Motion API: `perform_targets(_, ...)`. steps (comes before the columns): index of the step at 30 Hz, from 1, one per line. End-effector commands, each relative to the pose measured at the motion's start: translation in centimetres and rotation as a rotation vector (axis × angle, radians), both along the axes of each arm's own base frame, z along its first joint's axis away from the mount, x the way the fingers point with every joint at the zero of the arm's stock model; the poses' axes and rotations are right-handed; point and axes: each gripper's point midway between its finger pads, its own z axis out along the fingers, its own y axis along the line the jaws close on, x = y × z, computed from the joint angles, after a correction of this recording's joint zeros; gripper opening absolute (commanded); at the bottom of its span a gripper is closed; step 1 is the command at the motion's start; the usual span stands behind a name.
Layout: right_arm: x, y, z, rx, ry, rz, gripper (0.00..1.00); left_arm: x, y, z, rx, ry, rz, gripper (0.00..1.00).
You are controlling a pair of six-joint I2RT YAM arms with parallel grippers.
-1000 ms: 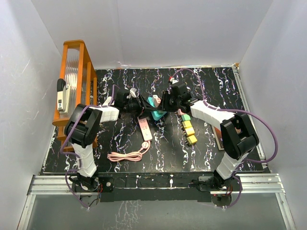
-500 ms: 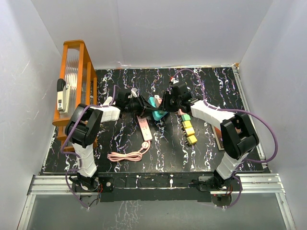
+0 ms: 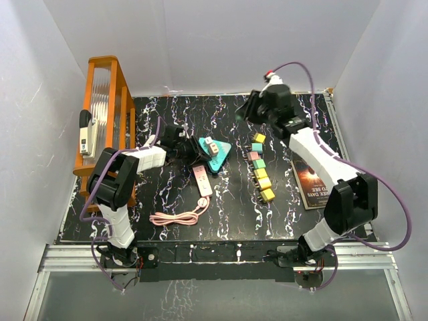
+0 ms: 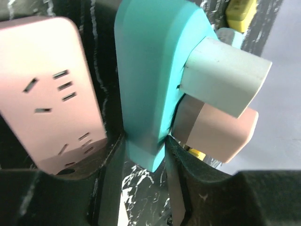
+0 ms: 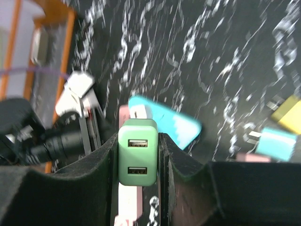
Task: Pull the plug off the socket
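Observation:
My right gripper should go down next toward the far end of the plug row to let go, because the bare tabletop there is below it and to its right in the top view.
The teal triangular socket (image 3: 217, 154) lies on the black marbled table. My left gripper (image 3: 192, 149) is shut on its near corner, which shows in the left wrist view (image 4: 150, 70). A white plug (image 4: 225, 75) and a pink plug (image 4: 221, 132) stick out of the socket's face. My right gripper (image 3: 249, 112) is raised toward the back of the table, away from the socket. In the right wrist view it (image 5: 137, 141) is shut on a green two-port USB plug (image 5: 137, 159), held clear above the teal socket (image 5: 178, 125).
A pink power strip (image 3: 202, 179) with a coiled pink cable (image 3: 175, 217) lies beside the socket. Several loose plugs (image 3: 262, 172) lie in a row to the right. A book (image 3: 311, 182) lies at the right edge. An orange rack (image 3: 103, 107) stands at the left.
My right gripper has pulled up and back from the teal socket with the green plug in it. The left gripper has stayed shut on the socket, which has settled flatter.

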Motion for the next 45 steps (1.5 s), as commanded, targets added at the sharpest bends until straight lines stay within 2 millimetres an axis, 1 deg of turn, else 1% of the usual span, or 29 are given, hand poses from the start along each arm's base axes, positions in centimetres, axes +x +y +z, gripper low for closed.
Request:
perform_targets(1,5.5,-6.5,1.8,0.025,-0.112,-0.156,0.0,-1.6,1.7,-0.8,0.075,0.039,-0.001,0.0)
perform_targets(3,7.7,-8.8,0.2,0.038,-0.107,-0.196,0.0,-1.9,1.3,0.0,0.048,0.028,-0.024,0.0)
perform_targets(4,8.7,-9.5,-0.8,0.05,-0.104,-0.204,0.0,-2.0,1.2,0.5,0.034,0.023,-0.035,0.0)
perform_targets(6,10.7,-10.8,-3.7,0.075,-0.063,-0.216,0.0,-2.4,0.8,1.2,0.005,0.017,-0.058,0.0)
perform_targets(7,11.5,-11.4,-4.7,0.09,-0.052,-0.224,0.0,-2.5,0.6,1.5,-0.009,0.015,-0.067,0.0)
perform_targets(8,12.1,-11.7,-5.8,0.104,-0.036,-0.225,0.0,-2.6,0.5,1.7,-0.018,0.013,-0.074,0.0)
perform_targets(11,13.5,-11.3,-8.7,0.138,0.009,-0.187,0.0,-2.8,0.4,2.0,-0.023,0.014,-0.087,0.0)
perform_targets(13,14.2,-11.0,-10.5,0.149,0.037,-0.165,0.0,-2.7,0.6,2.4,-0.006,-0.011,-0.092,0.0)
perform_targets(14,14.5,-10.8,-11.7,0.15,0.058,-0.158,0.0,-2.6,0.8,2.7,0.004,-0.026,-0.091,0.0)
perform_targets(18,15.1,-10.9,-14.1,0.168,0.087,-0.153,0.02,-2.7,1.1,3.7,0.034,-0.057,-0.119,0.01)
perform_targets(21,15.3,-11.1,-15.7,0.176,0.123,-0.154,0.09,-3.0,1.1,4.8,0.022,-0.082,-0.129,0.07)
perform_targets(24,14.8,-11.1,-16.9,0.167,0.172,-0.155,0.21,-3.3,1.2,5.8,0.017,-0.099,-0.138,0.13)
perform_targets(26,14.3,-11.3,-17.1,0.157,0.192,-0.16,0.29,-3.4,1.4,6.5,0.03,-0.116,-0.14,0.19)
perform_targets(28,13.8,-11.6,-16.8,0.132,0.213,-0.164,0.35,-3.5,1.7,7.1,0.043,-0.133,-0.138,0.23)
perform_targets(30,13.6,-12.1,-16.2,0.091,0.226,-0.171,0.45,-3.5,2.0,7.6,0.057,-0.145,-0.138,0.26)
perform_targets(33,13.3,-13.4,-15.1,0.002,0.246,-0.197,0.59,-3.6,2.5,8.0,0.085,-0.159,-0.136,0.29)
perform_targets(35,13.0,-14.3,-14.2,-0.06,0.253,-0.208,0.64,-3.8,2.9,8.2,0.1,-0.169,-0.129,0.34)
perform_targets(37,12.4,-14.5,-12.9,-0.104,0.242,-0.21,0.66,-4.0,3.3,8.1,0.112,-0.17,-0.12,0.36)
perform_targets(38,12.0,-14.2,-11.8,-0.125,0.218,-0.202,0.67,-4.1,3.5,7.9,0.115,-0.165,-0.116,0.36)
perform_targets(40,11.1,-12.7,-10.3,-0.187,0.175,-0.172,0.7,-4.3,3.9,7.7,0.118,-0.153,-0.112,0.39)
perform_targets(42,9.9,-10.0,-9.0,-0.256,0.128,-0.121,0.73,-4.4,4.2,7.6,0.121,-0.143,-0.105,0.41)
perform_targets(43,9.3,-8.6,-8.6,-0.289,0.108,-0.096,0.74,-4.5,4.3,7.6,0.123,-0.143,-0.101,0.44)
perform_targets(45,7.9,-5.4,-7.9,-0.339,0.068,-0.031,0.74,-4.6,4.7,7.7,0.132,-0.148,-0.093,0.48)
